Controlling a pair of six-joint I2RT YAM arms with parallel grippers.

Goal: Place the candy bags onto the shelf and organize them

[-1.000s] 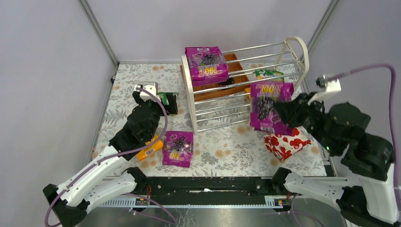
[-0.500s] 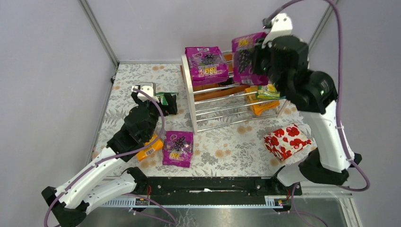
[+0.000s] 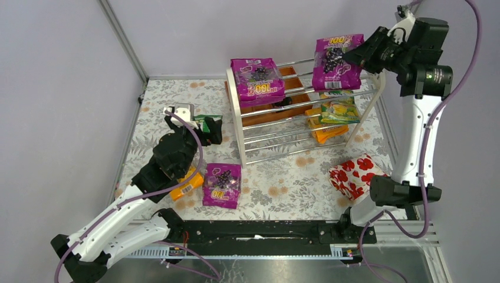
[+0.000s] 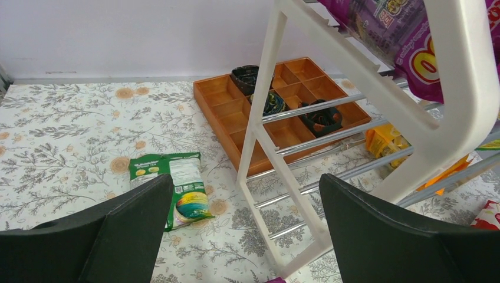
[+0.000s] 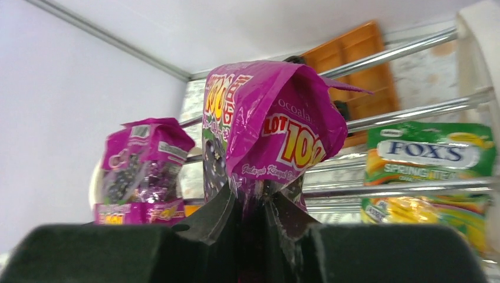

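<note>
My right gripper shifts to bare rods of the shelf beside the second magenta bag (image 3: 298,84) (image 5: 193,157) next, lowers and releases its bag, since they lie below, left in the top view.
My right gripper (image 3: 361,54) is shut on a magenta candy bag (image 3: 336,61) and holds it over the right end of the shelf's (image 3: 236,112) top tier; the right wrist view shows the bag (image 5: 271,130) pinched in the gripper (image 5: 252,200). A second magenta bag (image 3: 257,81) lies on the top tier's left end. A green-yellow bag (image 3: 338,110) and an orange bag (image 3: 327,132) lie on lower tiers. A third magenta bag (image 3: 222,184) and another orange bag (image 3: 187,183) lie on the table. My left gripper (image 3: 209,131) is open above a green-white bag (image 4: 171,188).
A brown compartmented tray (image 3: 283,94) lies behind and under the shelf. A red-and-white heart package (image 3: 357,175) lies on the table at the right. The shelf's white leg (image 4: 259,118) stands just right of the left gripper (image 4: 244,236). Walls close in on three sides.
My right arm has carried the magenta bag from in front of the shelf's right part back over the top tier, then to its right end. The left arm has barely moved.
</note>
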